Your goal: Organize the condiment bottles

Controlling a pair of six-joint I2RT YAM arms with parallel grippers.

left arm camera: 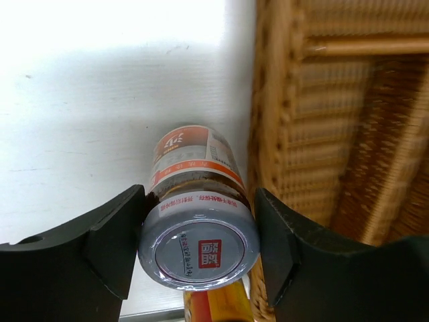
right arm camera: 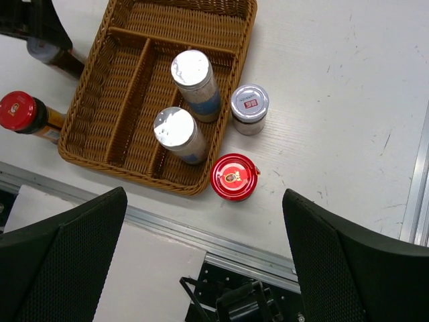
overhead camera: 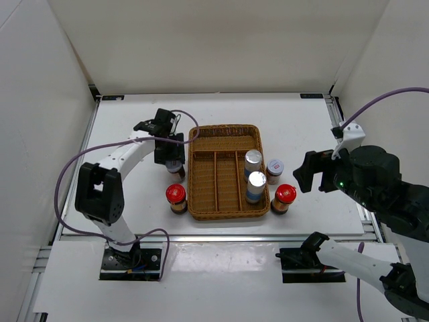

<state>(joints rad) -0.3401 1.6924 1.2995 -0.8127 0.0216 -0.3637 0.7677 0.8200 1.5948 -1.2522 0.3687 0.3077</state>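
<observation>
I will lift my left gripper over the tray's side, then lower it and release the jar in the compartment, since the empty middle compartment (overhead camera: 228,178) is right of my left gripper in the top view.
My left gripper (overhead camera: 171,155) is shut on a short brown jar (left arm camera: 199,245) by its silver lid, just left of the wicker tray (overhead camera: 224,215); I cannot tell whether the jar rests on the table. A red-capped bottle (overhead camera: 176,196) stands nearer to me, left of the tray. Two tall silver-capped bottles (overhead camera: 253,159) (overhead camera: 257,181) stand in the tray's right compartment. The second brown jar (overhead camera: 275,168) and the second red-capped bottle (overhead camera: 284,195) stand right of the tray. My right gripper (overhead camera: 314,173) is open and empty, high above the table's right side.
The tray's wicker wall (left arm camera: 281,134) is close against my left gripper's right finger. The tray's left and middle compartments (right arm camera: 134,80) hold nothing. White walls enclose the table; a metal rail (right arm camera: 221,241) runs along its near edge.
</observation>
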